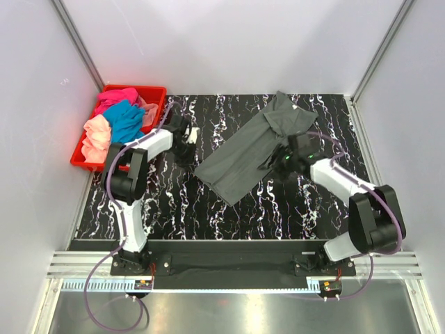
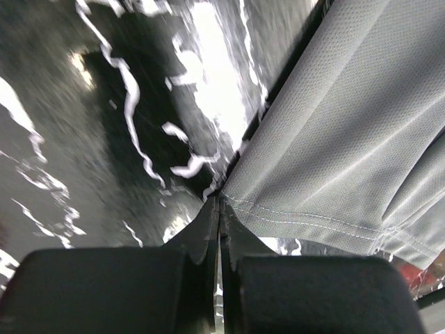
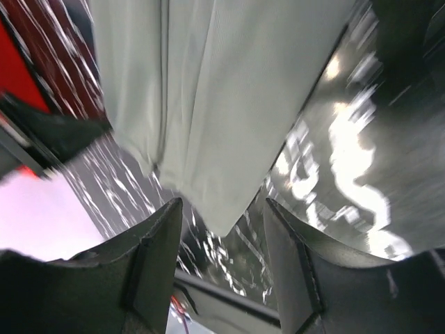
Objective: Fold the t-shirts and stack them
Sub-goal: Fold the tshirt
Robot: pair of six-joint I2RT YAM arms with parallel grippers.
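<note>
My right gripper moves down and back onto the shirt's near corner point(image 1: 231, 202) point(image 3: 221, 228) next, since that corner lies below it and to its left in the top view.
The dark grey t-shirt point(image 1: 250, 146) lies diagonally across the middle of the black marbled table point(image 1: 174, 202). My left gripper point(image 1: 192, 161) is at its left corner. In the left wrist view the jaws point(image 2: 220, 205) are shut, with the hemmed corner of the shirt point(image 2: 348, 139) pinched at their tips and raised a little. My right gripper point(image 1: 281, 161) is at the shirt's right edge. It is open point(image 3: 222, 205), with a corner of the shirt point(image 3: 222, 90) showing between the fingers, untouched. Magenta-pink point(image 1: 115, 97), teal-blue point(image 1: 126, 120) and peach point(image 1: 97, 136) shirts lie bunched in the crate.
The red plastic crate point(image 1: 156, 89) stands at the table's back left corner, close behind the left arm. White walls and metal posts enclose the table on three sides. The crate's red edge point(image 3: 10, 69) shows in the right wrist view.
</note>
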